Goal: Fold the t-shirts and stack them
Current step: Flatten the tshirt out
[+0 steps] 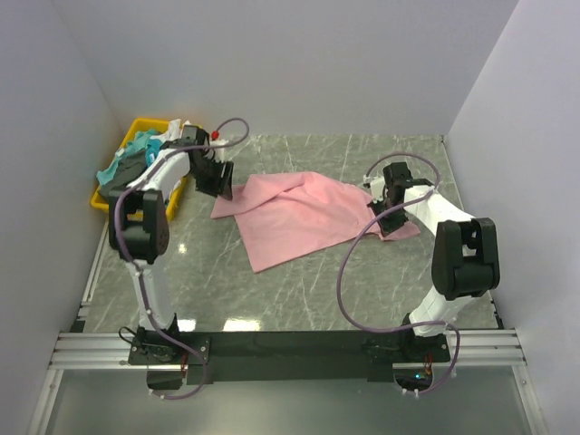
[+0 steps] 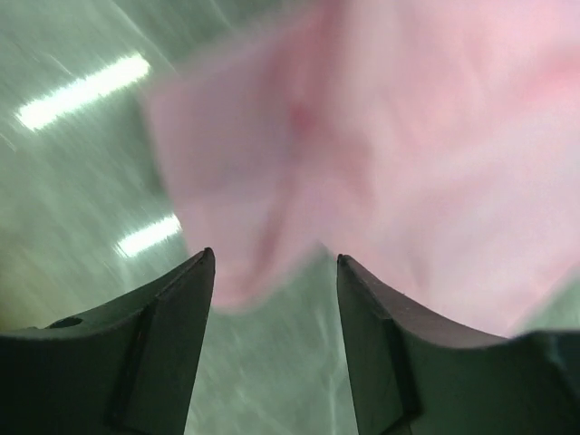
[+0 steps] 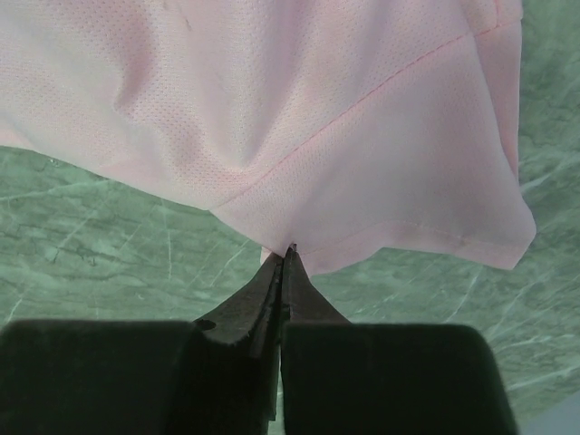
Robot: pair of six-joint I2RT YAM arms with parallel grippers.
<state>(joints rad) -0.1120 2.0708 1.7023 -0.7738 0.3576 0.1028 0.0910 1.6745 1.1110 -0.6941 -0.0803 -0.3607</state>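
Note:
My left gripper should move back next and go down onto the pink shirt's near corner [image 1: 256, 266] [image 2: 497, 321]. That corner is below the gripper and closer to my base.
A pink t-shirt [image 1: 304, 216] lies spread and partly doubled over on the marble table. My left gripper [image 1: 220, 186] is open and empty just off the shirt's left corner; in the left wrist view the blurred pink cloth [image 2: 381, 154] lies beyond the open gripper [image 2: 275, 263]. My right gripper [image 1: 385, 217] is at the shirt's right edge. In the right wrist view it [image 3: 288, 252] is shut on the hem of the pink shirt [image 3: 299, 118], which puckers at the pinch.
A yellow bin [image 1: 110, 193] with several crumpled shirts [image 1: 136, 152] stands at the far left by the left wall. Grey walls close in the table on the left, back and right. Purple cables loop from both arms.

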